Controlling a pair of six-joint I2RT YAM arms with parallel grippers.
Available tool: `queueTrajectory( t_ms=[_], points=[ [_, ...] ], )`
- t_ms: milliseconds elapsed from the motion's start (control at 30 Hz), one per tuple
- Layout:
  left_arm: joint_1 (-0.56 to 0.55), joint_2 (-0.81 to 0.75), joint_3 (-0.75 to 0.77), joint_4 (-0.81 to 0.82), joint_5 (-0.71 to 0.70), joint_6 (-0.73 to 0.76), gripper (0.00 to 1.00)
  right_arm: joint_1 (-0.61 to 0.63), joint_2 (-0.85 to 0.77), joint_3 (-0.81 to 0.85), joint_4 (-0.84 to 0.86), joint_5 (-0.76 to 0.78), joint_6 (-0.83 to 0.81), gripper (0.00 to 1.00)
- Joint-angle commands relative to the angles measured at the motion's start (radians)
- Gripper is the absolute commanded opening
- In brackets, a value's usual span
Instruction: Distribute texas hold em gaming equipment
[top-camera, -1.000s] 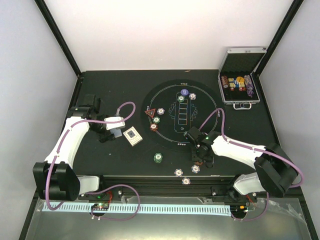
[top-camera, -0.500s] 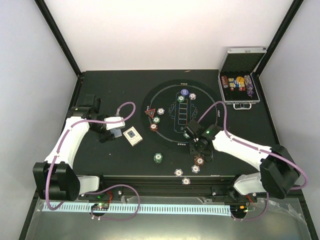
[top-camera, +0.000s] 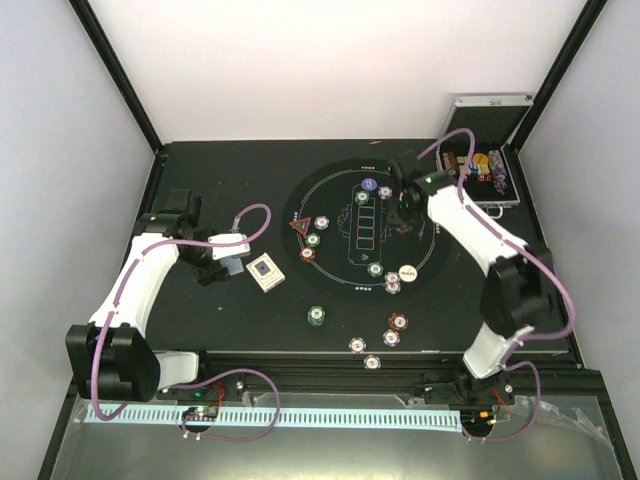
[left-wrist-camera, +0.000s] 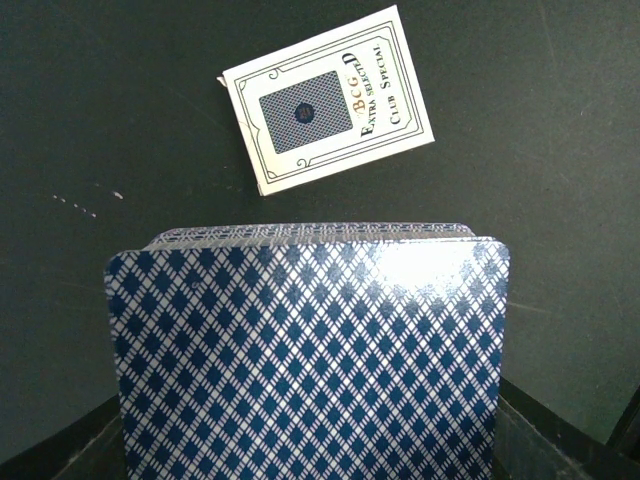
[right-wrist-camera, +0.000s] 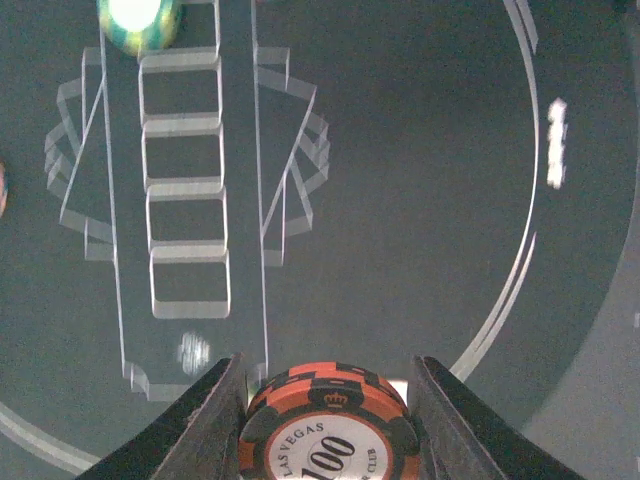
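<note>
I should move my right gripper down and outward and let go of its chip on the mat (top-camera: 330, 275) next to the far pale chip, because that spot is below my fingertips and outward.
My left gripper (top-camera: 231, 258) is shut on a deck of blue diamond-backed playing cards (left-wrist-camera: 310, 350) that hides its fingers, low over the table left of the mat. The cards' box (left-wrist-camera: 328, 100) lies flat just beyond it. My right gripper (right-wrist-camera: 328, 378) is shut on an orange-and-black poker chip (right-wrist-camera: 325, 430) marked 100. It hangs over the far right part of the round black mat (top-camera: 330, 275). A green chip (right-wrist-camera: 138, 20) lies ahead of it. On the mat lie a red triangular marker (top-camera: 298, 227), a white button (top-camera: 408, 272) and several chips.
The open silver case (top-camera: 492, 120) with chip rolls stands at the back right, close behind my right arm. Loose chips lie off the mat near the front edge: a green one (top-camera: 316, 315), a red-brown one (top-camera: 398, 322) and others (top-camera: 372, 362).
My right arm has swung from the near edge of the mat to its far right side. The white button and the chips beside it have come into view. The left arm has not moved.
</note>
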Motion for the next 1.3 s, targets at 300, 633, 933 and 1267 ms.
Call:
queueTrajectory(
  t_ms=[300, 633, 933, 1267],
  points=[
    [0.008, 0.016, 0.045, 0.012, 0.006, 0.0, 0.02, -0.13, 0.625, 0.727, -0.134, 0.013, -0.113, 0.25],
    [0.008, 0.051, 0.04, 0.027, 0.001, -0.003, 0.01, -0.221, 0.811, 0.926, -0.17, -0.012, -0.116, 0.26],
    [0.008, 0.054, 0.04, 0.021, 0.004, -0.002, 0.02, -0.229, 0.905, 0.974, -0.144, -0.006, -0.104, 0.27],
    [0.008, 0.056, 0.038, 0.019, 0.0, -0.005, 0.02, -0.232, 0.956, 1.021, -0.132, -0.006, -0.101, 0.4]
  ],
)
